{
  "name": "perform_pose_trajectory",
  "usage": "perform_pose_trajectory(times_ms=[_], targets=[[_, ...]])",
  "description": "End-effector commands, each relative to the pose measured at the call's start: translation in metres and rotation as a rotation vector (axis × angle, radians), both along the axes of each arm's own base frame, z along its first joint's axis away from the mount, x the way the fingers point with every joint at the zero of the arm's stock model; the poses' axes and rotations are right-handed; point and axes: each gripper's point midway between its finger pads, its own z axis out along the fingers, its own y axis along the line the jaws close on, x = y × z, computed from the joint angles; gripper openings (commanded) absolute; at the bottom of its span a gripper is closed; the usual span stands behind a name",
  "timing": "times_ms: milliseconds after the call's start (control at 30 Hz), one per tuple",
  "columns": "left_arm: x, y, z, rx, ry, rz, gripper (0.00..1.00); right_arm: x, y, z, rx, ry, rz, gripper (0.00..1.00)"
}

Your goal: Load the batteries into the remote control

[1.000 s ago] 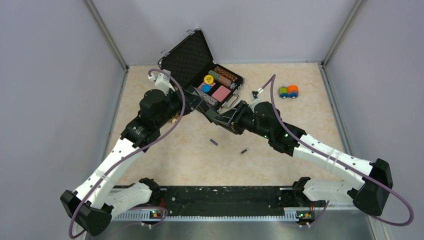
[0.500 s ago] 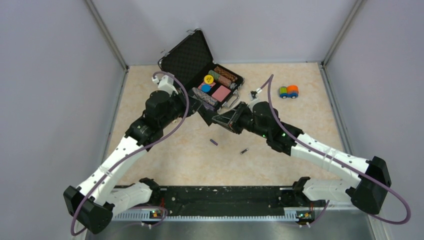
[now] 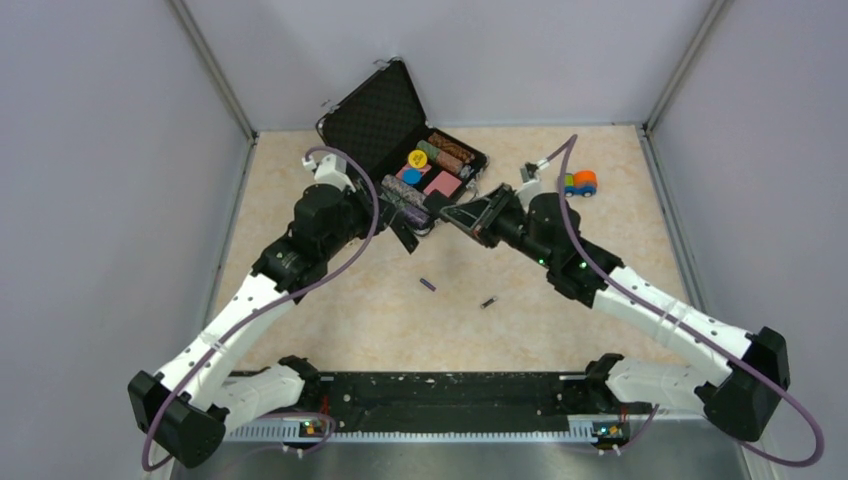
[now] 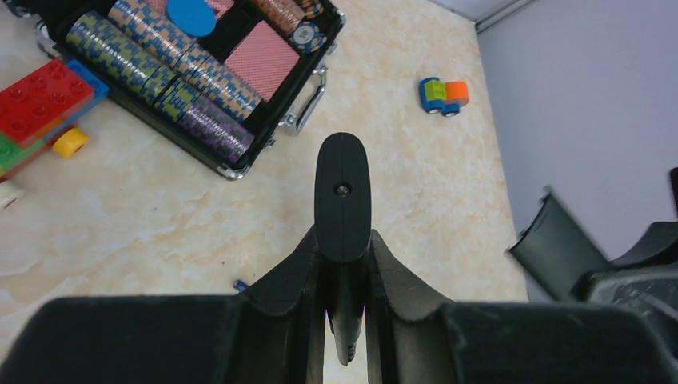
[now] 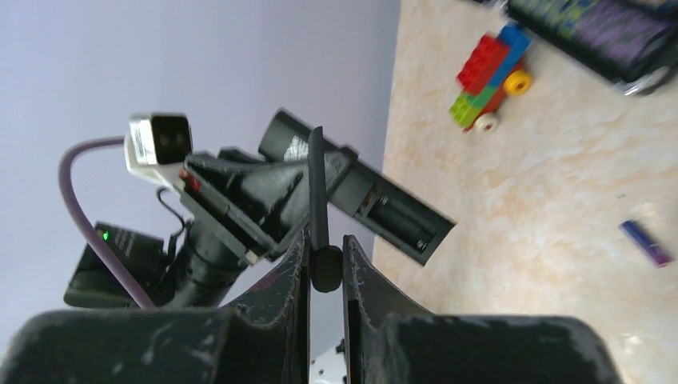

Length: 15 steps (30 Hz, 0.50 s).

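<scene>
My right gripper should move down and back and let go of the remote control's cover, because bare tabletop by the dark battery is below it, to the right in the top view.
My left gripper (image 4: 342, 240) is shut on the remote control (image 4: 342, 188), a slim black bar held off the table and seen end-on here. The right wrist view shows its open battery compartment (image 5: 396, 220). My right gripper (image 5: 325, 248) is shut on the thin black back cover (image 5: 317, 180), held apart from the remote. In the top view the two grippers stand close together, left gripper (image 3: 408, 222) and right gripper (image 3: 458, 213). The batteries lie on the table below them: the purple one (image 3: 427, 285) and the dark one (image 3: 489, 301). The purple battery (image 5: 648, 242) also shows in the right wrist view.
An open black case of poker chips (image 3: 372, 122) stands just behind the grippers. A small blue and orange toy car (image 3: 578, 183) sits at the back right. A Lego vehicle (image 5: 489, 80) lies left of the case. Grey walls enclose the table.
My right gripper has closed on the back cover and drawn it up and to the right, off the remote. The left gripper has kept its hold on the remote.
</scene>
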Motion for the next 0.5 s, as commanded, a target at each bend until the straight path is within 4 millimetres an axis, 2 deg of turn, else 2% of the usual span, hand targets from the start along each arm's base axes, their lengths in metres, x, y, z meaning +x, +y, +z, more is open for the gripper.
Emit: perform_pose_trajectory(times_ms=[0,100,167,300,467], targets=[[-0.003,0.011,-0.009,0.041,-0.006,0.031,0.00,0.017,-0.051,-0.019,-0.118,0.020,-0.124,0.00],[-0.005,0.014,-0.014,0.044,0.001,0.036,0.00,0.026,-0.094,-0.068,-0.238,0.115,-0.221,0.00],[-0.007,0.014,-0.017,0.045,0.004,0.030,0.00,0.029,-0.115,-0.096,-0.291,0.164,-0.263,0.00],[-0.009,0.012,-0.016,0.038,0.005,0.009,0.00,0.034,-0.145,-0.144,-0.388,0.249,-0.307,0.00],[-0.012,0.000,0.000,0.008,-0.018,-0.061,0.00,0.031,-0.167,-0.194,-0.473,0.346,-0.295,0.01]])
